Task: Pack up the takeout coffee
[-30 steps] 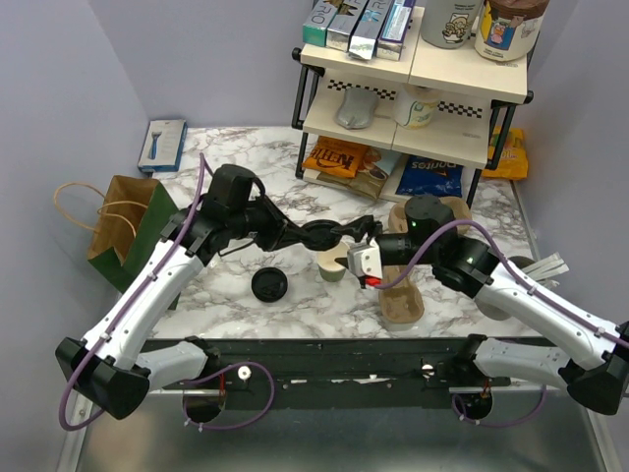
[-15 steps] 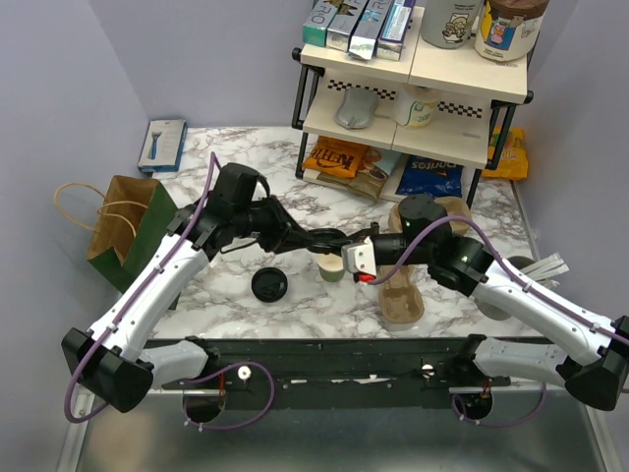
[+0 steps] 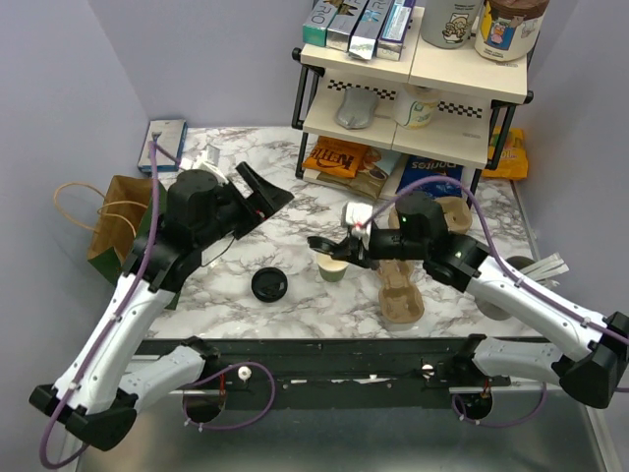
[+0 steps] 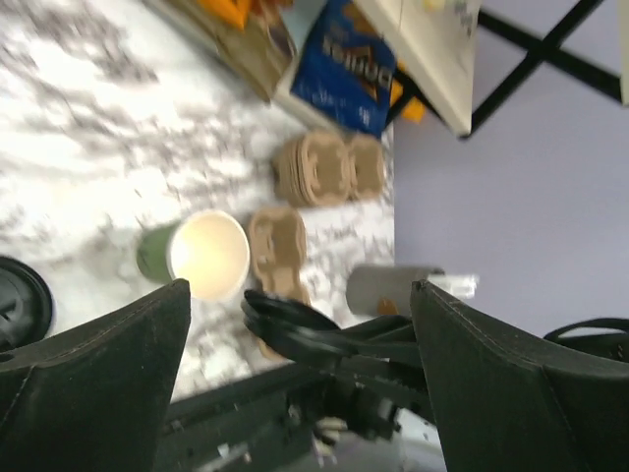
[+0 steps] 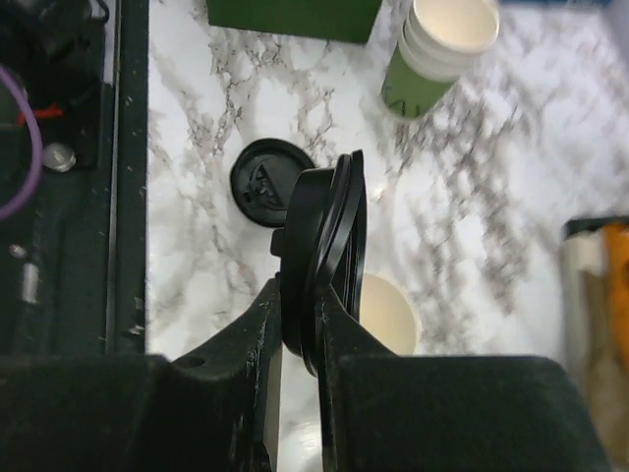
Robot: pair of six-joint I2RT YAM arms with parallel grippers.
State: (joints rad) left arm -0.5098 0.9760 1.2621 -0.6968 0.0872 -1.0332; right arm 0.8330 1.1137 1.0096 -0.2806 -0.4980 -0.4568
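Note:
The robot holds the black lid on edge in its right gripper, so next it needs to tilt the lid flat and lower it onto the cup's open rim [image 3: 332, 263] [image 5: 387, 313] to let it go.
The takeout coffee cup [image 3: 334, 268] is dark green with a cream inside and stands open on the marble; it also shows in the left wrist view [image 4: 201, 256] and under my fingers in the right wrist view [image 5: 395, 315]. My right gripper [image 3: 335, 246] [image 5: 300, 295] is shut on a black lid [image 5: 324, 246] held on edge just above the cup; its rim looks layered. Another black lid [image 3: 268, 285] [image 5: 263, 183] lies flat to the cup's left. My left gripper [image 3: 265, 187] [image 4: 300, 290] is open, raised and apart from the cup and the held lid [image 4: 295, 324].
A brown cup carrier [image 3: 401, 295] lies right of the cup, with more carriers [image 3: 447, 211] behind. A grey cup with sticks [image 4: 393, 290] stands at the right. A stack of green cups [image 5: 437, 49] is beside the paper bag [image 3: 123, 231]. The shelf [image 3: 413, 108] is at the back.
The left gripper opened wide, let go of the lid and drew back up and left. The right gripper closed on the lid and now holds it alone over the cup.

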